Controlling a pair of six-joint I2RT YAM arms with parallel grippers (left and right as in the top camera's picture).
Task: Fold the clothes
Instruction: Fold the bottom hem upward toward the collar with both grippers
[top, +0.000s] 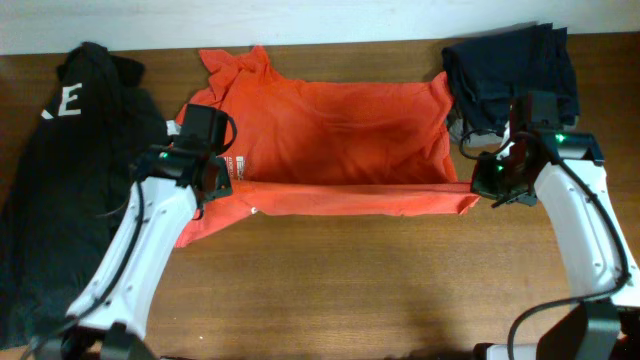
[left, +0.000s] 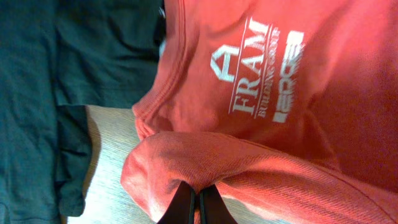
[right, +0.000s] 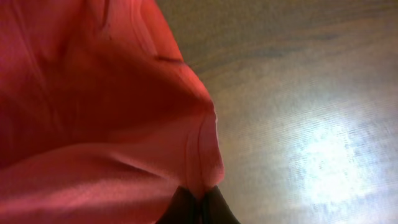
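I should move my left gripper outward and down, bring its fold end over the shirt's white logo (top: 235, 166) (left: 256, 76) and release it, since the cloth there lies flat.
The orange-red T-shirt (top: 340, 130) lies spread across the back middle of the wooden table, its front part lifted into a long fold (top: 360, 197) stretched between my two grippers. My left gripper (top: 215, 180) is shut on the fold's left end; the left wrist view shows the pinched cloth (left: 205, 168) above the fingertips (left: 198, 202) and a small white logo (left: 258, 68). My right gripper (top: 488, 183) is shut on the right end, where a hem (right: 202, 155) enters the fingertips (right: 198, 202). The "2013 SOCCER" lettering is hidden.
A black garment with white lettering (top: 60, 180) lies at the far left, close to my left arm, also in the left wrist view (left: 56, 74). A dark navy garment (top: 510, 70) is heaped at the back right, by my right gripper. Bare wood (top: 360, 280) is in front.
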